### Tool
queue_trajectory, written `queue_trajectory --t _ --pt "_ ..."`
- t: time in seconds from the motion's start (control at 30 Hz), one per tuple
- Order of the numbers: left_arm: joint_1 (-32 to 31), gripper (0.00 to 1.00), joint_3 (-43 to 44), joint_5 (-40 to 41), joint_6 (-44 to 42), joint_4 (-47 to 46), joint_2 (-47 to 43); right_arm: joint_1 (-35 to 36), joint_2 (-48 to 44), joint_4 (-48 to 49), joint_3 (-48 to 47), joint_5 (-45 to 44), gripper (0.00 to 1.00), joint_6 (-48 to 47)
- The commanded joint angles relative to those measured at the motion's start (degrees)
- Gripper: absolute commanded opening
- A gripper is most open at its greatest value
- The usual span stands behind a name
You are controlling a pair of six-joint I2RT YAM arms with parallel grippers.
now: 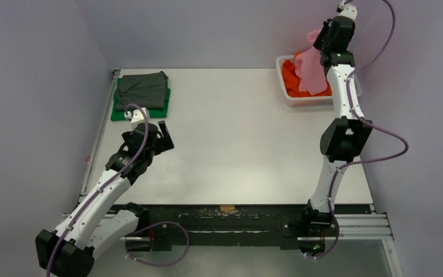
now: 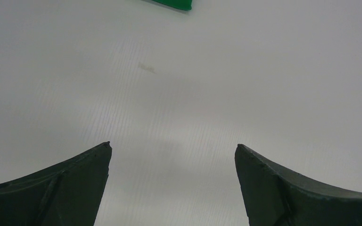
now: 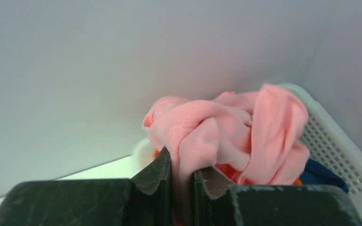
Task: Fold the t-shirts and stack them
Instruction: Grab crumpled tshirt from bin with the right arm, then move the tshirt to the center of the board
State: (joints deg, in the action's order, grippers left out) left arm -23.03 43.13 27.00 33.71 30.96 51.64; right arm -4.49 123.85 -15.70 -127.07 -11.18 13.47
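I need to lift the pink t-shirt with my right gripper next and carry it back from the basket toward the folded stack. Then I need to lower it there in the middle (image 1: 226, 134).
My right gripper (image 1: 322, 41) is shut on the pink t-shirt (image 1: 310, 68) and holds it up over the white mesh basket (image 1: 308, 101) at the far right. In the right wrist view the pink t-shirt (image 3: 226, 132) bunches between my right gripper's (image 3: 183, 165) closed fingers, with orange and dark blue (image 3: 323, 174) cloth below it. The orange t-shirt (image 1: 291, 78) lies in the basket. A folded grey t-shirt (image 1: 143, 89) lies on a folded green t-shirt (image 1: 118, 112) at the far left. My left gripper (image 1: 162, 135) is open and empty, just below that stack, over bare table (image 2: 172, 146).
Walls stand close behind and to both sides of the white table (image 1: 236, 138). A green cloth corner (image 2: 174, 4) shows at the top of the left wrist view. The basket's mesh wall (image 3: 330, 136) is to the right of my right gripper.
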Motion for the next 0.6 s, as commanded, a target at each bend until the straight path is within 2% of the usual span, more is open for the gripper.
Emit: queue_trajectory --t 0.0,0.07,0.13,0.27,0.43,0.57 --pt "0.0 1.0 -2.0 -2.4 1.9 -0.8 -5.8 5.7 -13.1 -2.7 -1.4 14.9 0.0 1.2" --pt "0.0 1.0 -3.5 -4.3 2.4 -1.2 -9.2 10.0 -17.4 -3.4 -0.2 18.6 0.0 0.3" --pt "0.0 1.0 -5.6 -6.6 2.9 -1.8 -12.9 16.1 -21.4 -4.0 1.0 25.9 0.0 -0.4" --pt "-0.1 1.0 -6.8 -9.2 4.2 0.3 -18.5 28.2 -24.2 -4.8 0.8 33.2 0.0 -1.3" --pt "-0.1 1.0 -6.3 -10.7 6.3 5.7 -25.2 39.1 -25.1 -4.4 0.5 32.4 0.0 -1.1" --pt "-0.1 1.0 -5.8 -10.4 8.3 10.9 -30.1 40.2 -29.2 -1.3 10.9 26.1 0.0 1.1"
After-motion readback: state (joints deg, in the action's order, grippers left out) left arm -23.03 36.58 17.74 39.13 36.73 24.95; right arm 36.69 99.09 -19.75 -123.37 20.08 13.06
